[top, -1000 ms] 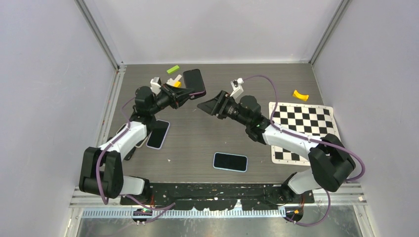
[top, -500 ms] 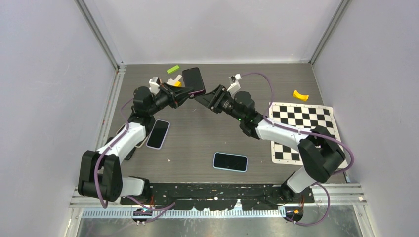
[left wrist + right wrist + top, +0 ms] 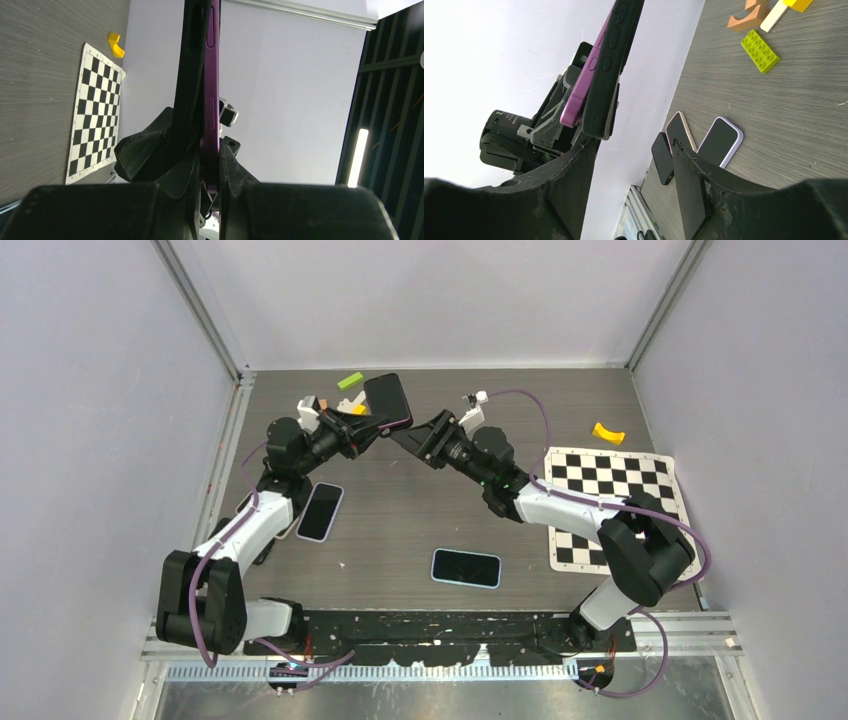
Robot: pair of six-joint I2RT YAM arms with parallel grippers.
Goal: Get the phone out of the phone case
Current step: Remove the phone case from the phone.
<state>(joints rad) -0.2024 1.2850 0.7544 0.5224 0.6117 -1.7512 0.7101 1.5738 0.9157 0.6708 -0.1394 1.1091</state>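
My left gripper carries the purple phone [image 3: 388,398] toward the right in the top view and lowers to the back of the table next, because that part is bare.
My left gripper [image 3: 372,426] holds a purple phone [image 3: 388,398] in a black phone case [image 3: 396,388] up off the table at the back centre. The left wrist view shows the phone [image 3: 210,100] edge-on, pinched between the jaws, with the case [image 3: 192,70] along its left side. My right gripper [image 3: 407,433] is just right of the phone's lower end and stands open. In the right wrist view the phone [image 3: 585,85] and case [image 3: 613,60] rise above its left finger [image 3: 569,175]. Nothing sits between the right gripper's [image 3: 634,155] fingertips.
On the table lie a lavender-cased phone [image 3: 320,511], a blue-cased phone [image 3: 466,567] and dark phones [image 3: 252,508] under my left arm. A checkerboard sheet [image 3: 610,490] is at the right, a yellow piece [image 3: 607,432] behind it. A green brick [image 3: 350,381] lies at the back.
My right gripper has swung left and back, up to the lower end of the held phone. My left gripper has raised the phone slightly toward the back.
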